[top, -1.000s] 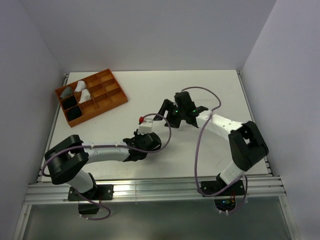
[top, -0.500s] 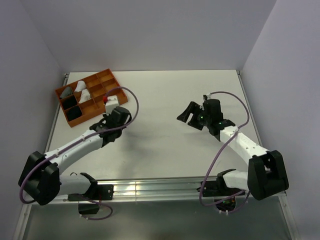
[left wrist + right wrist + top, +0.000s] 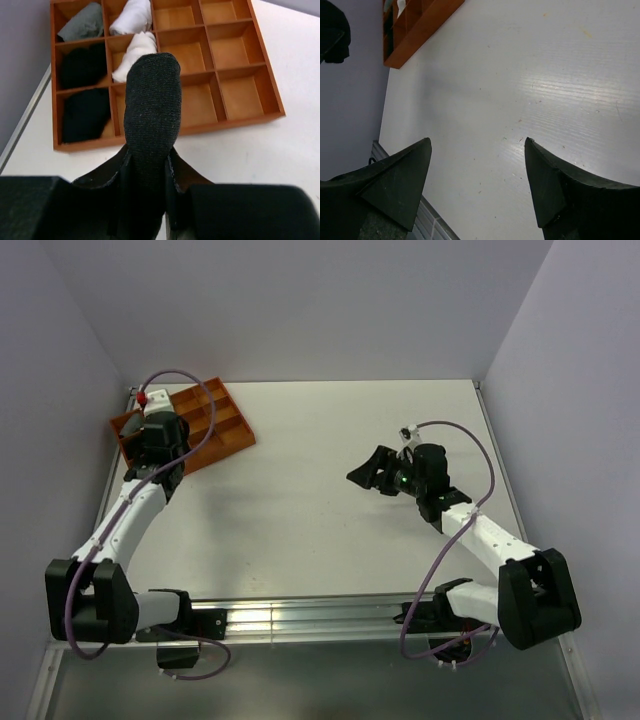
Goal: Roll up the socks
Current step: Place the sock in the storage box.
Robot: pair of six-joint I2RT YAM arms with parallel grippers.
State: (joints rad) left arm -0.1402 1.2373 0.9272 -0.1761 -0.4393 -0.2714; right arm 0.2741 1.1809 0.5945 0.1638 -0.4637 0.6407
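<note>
My left gripper is above the empty near cell (image 3: 120, 106) beside the nearest black sock, so it will bring the rolled sock down into that cell and release it there.
A rolled black sock (image 3: 150, 115) sticks out forward from between the fingers of my left gripper (image 3: 148, 155), which is shut on it. In the left wrist view the sock hangs above the near cells of the orange divided tray (image 3: 230, 122). From the top view, my left gripper (image 3: 160, 435) is over the tray's (image 3: 225, 430) left part at the back left of the table. My right gripper (image 3: 365, 472) hovers right of the table's middle, open, with nothing between its fingers and only bare white table under my right gripper (image 3: 477, 142).
The tray's left cells hold a grey sock (image 3: 82, 22), two white rolled socks (image 3: 132, 15) and two black ones (image 3: 82, 65); its right cells show bare wood. The tray's edge (image 3: 420, 30) appears far off in the right wrist view. Walls enclose the table on three sides.
My left arm has swung from the table's middle to the back left, over the tray, carrying the black sock. My right arm has drawn back to the right, still open.
</note>
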